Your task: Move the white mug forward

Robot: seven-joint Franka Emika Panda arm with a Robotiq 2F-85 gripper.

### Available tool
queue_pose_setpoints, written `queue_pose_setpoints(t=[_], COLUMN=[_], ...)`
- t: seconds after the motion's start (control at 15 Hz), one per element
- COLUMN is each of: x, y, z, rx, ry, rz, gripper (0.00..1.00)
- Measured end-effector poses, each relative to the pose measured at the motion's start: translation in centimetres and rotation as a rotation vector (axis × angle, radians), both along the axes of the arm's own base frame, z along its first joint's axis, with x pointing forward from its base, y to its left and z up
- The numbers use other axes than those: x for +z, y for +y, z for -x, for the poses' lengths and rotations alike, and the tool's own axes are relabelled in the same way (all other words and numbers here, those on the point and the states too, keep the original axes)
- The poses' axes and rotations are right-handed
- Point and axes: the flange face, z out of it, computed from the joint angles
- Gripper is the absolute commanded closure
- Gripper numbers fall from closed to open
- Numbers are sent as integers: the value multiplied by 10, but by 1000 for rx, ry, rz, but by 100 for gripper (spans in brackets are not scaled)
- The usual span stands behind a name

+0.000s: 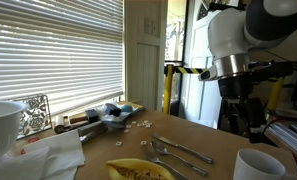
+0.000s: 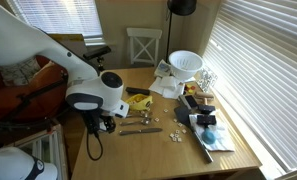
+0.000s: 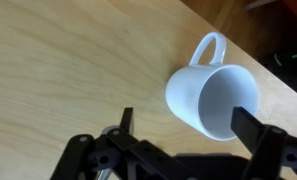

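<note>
My gripper will go down onto the mug's near rim [image 1: 241,156], with one finger into the mug's opening and the other finger outside.
The white mug [image 3: 206,97] stands upright on the wooden table, with its handle pointing away from the wrist camera. It also shows at the table's near corner in an exterior view [image 1: 258,165]. My gripper [image 3: 189,124] is open, and its two dark fingers straddle the mug. One finger overlaps the mug's rim and the other stands off to the side. In an exterior view the gripper [image 1: 250,122] hangs just above the mug. In an exterior view the gripper [image 2: 100,124] is at the table's edge and hides the mug.
A large white bowl [image 1: 0,125] stands by the window and also shows in an exterior view [image 2: 185,63]. Cutlery [image 1: 183,152] and a yellow cloth pouch [image 1: 138,170] lie mid-table. Clutter [image 2: 203,125] lines the window side. A chair [image 2: 143,45] stands beyond the table.
</note>
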Motion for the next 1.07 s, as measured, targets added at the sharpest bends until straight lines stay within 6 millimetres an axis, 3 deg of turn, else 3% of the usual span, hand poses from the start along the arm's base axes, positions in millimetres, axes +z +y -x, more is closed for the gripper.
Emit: queue_pose_setpoints(t=[0.33,0.4,0.47,0.6,0.67,0.87,1.0,1.07], x=[-19,-22,-26,-31,-33,-38,-39,-39], y=[9,11,13,16,17,20,23,24], z=[-3,-2,-2,-1,-1,-1,-1,-1], rx=[23,28,33,41,44,53,60,64], ry=[-34,-36,-37,-38,-40,-48,-57,-61], rz=[37,42,46,53,56,63,67,68], gripper=[0,12,12,29,30,48,48,53])
